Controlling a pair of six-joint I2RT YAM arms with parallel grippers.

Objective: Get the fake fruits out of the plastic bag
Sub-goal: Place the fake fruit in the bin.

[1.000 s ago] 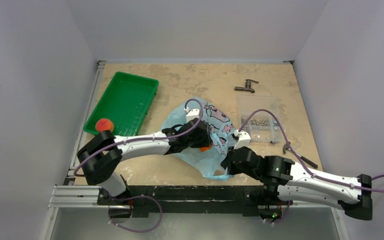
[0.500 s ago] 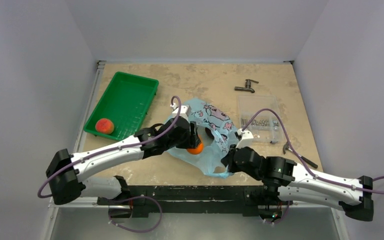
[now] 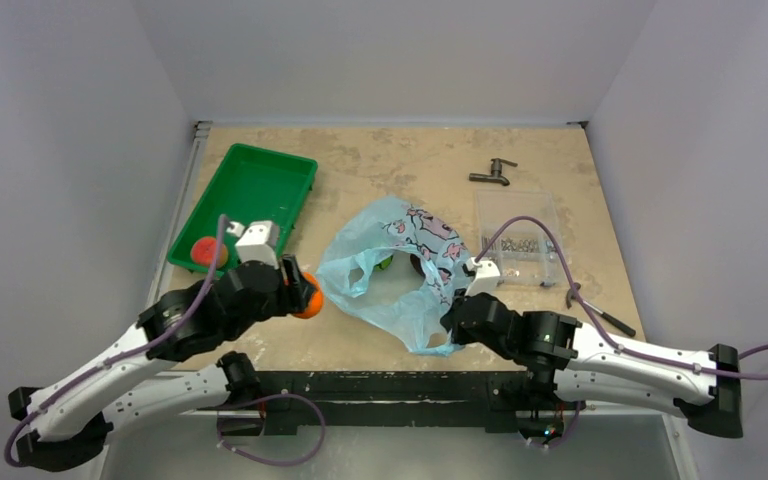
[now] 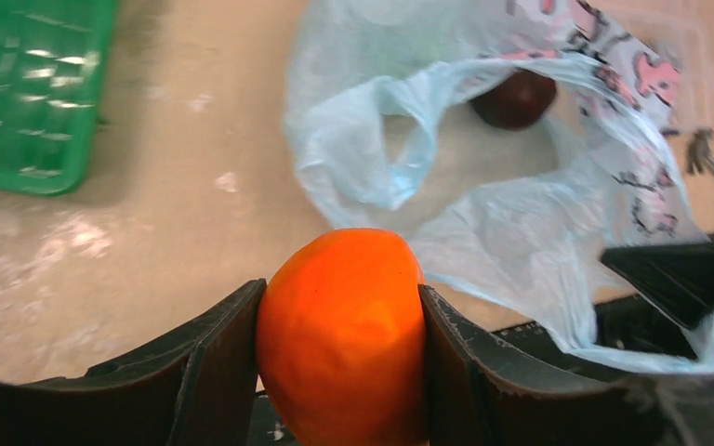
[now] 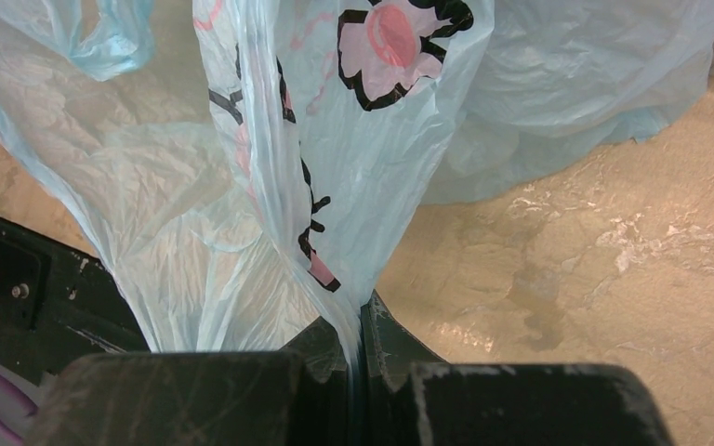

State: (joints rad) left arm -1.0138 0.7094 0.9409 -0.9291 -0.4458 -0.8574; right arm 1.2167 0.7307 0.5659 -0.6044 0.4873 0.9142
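The left gripper swings to the left in the top view next, lowers and releases. This is because the green tray's near end (image 3: 233, 247) (image 4: 37, 150), holding the red-peach fruit, lies that way.
My left gripper (image 3: 300, 296) is shut on the orange fruit (image 4: 342, 334), held left of the plastic bag (image 3: 410, 275) and clear of it. The orange fruit also shows in the top view (image 3: 309, 298). The light-blue plastic bag (image 4: 511, 214) lies open mid-table. The dark maroon fruit (image 4: 514, 98) sits inside it, and a bit of the green fruit (image 3: 385, 262) shows in its mouth. The red-peach fruit (image 3: 204, 251) lies in the green tray (image 3: 250, 190), partly hidden by my left arm. My right gripper (image 5: 361, 348) is shut on the plastic bag's near edge (image 5: 335, 195).
A clear plastic box (image 3: 520, 235) with small metal parts stands right of the bag. A dark metal tap (image 3: 492, 174) lies behind it, and a black tool (image 3: 600, 312) lies near the right edge. The green tray's near corner (image 4: 28, 102) is at left.
My left gripper has pulled up out of the bag with the orange fruit and swung left. The bag has slumped open. The right gripper keeps its hold.
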